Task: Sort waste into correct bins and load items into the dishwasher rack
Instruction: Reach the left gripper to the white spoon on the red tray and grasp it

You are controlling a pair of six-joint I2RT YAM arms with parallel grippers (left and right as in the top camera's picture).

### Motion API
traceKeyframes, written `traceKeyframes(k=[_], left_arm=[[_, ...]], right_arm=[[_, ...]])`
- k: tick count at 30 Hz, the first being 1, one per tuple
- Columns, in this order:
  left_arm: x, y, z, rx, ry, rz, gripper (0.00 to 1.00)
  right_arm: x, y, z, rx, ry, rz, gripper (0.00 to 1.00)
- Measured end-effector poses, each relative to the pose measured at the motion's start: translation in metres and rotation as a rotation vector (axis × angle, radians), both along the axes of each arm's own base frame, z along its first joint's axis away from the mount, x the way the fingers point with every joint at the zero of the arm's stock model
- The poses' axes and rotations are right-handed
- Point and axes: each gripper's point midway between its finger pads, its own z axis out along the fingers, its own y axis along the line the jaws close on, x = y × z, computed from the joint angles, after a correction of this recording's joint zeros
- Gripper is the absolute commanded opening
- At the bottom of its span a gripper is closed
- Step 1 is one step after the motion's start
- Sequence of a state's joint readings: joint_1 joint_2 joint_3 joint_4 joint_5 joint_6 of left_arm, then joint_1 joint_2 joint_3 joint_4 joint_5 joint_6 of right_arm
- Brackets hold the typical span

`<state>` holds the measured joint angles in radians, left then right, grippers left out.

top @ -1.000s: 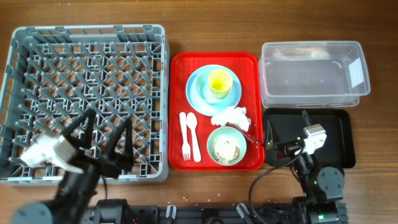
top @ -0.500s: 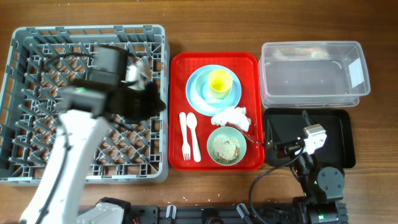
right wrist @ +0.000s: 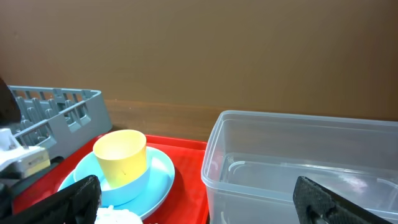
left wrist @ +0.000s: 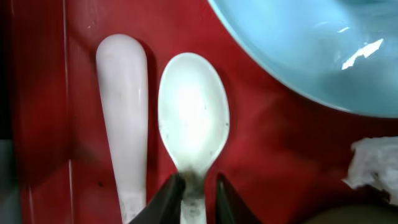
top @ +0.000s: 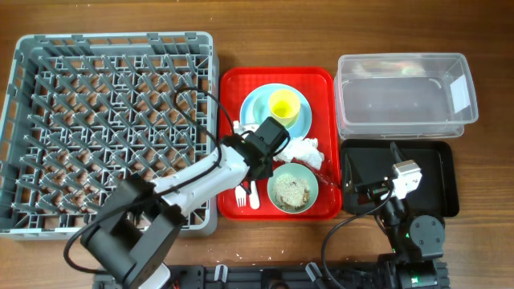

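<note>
I will next lower my left gripper and close it on the spoon's handle, and only then raise it and swing the spoon (left wrist: 193, 118) over the rack's empty tray-side slots to release it. Those slots are to the gripper's left in the overhead view.
My left gripper (left wrist: 198, 194) is just above the neck of the white spoon (left wrist: 193, 118), not yet gripping it, and the spoon lies flat on the red tray (top: 233, 88) beside the white fork (left wrist: 122, 106). In the overhead view the left arm covers most of both utensils. The yellow cup (top: 283, 106) stands on the light blue plate (top: 261, 108). The crumpled napkin (top: 303, 148) lies between the plate and the green bowl (top: 292, 189) of beige scraps. My right gripper (right wrist: 205, 205) hangs open over the black tray (top: 438, 172), holding nothing.
The grey dishwasher rack (top: 112, 48) fills the left side of the table. The clear tub (top: 401, 96) stands at the back right, just behind the black tray. Bare wood runs along the far edge.
My left arm has swung from the rack's front corner across to the red tray. Its jaws were open then and have narrowed over the spoon, but don't grip it yet. The right arm has not moved.
</note>
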<state>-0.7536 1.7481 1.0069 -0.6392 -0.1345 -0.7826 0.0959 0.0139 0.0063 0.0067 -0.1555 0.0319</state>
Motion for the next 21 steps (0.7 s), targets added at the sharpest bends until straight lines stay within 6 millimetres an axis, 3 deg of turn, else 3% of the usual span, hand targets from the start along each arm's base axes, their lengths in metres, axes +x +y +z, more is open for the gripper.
traceKeyframes(k=[19,21], left_arm=[[-0.0007,0.0039,-0.0073,0.007,-0.011,0.008,0.15],[-0.0007,0.0039,-0.0073,0.007,-0.011,0.008,0.06]], right_arm=[[0.0,0.0,0.0,0.0,0.0,0.0,1.0],[0.0,-0.0001,0.0,0.0,0.0,0.0,1.0]])
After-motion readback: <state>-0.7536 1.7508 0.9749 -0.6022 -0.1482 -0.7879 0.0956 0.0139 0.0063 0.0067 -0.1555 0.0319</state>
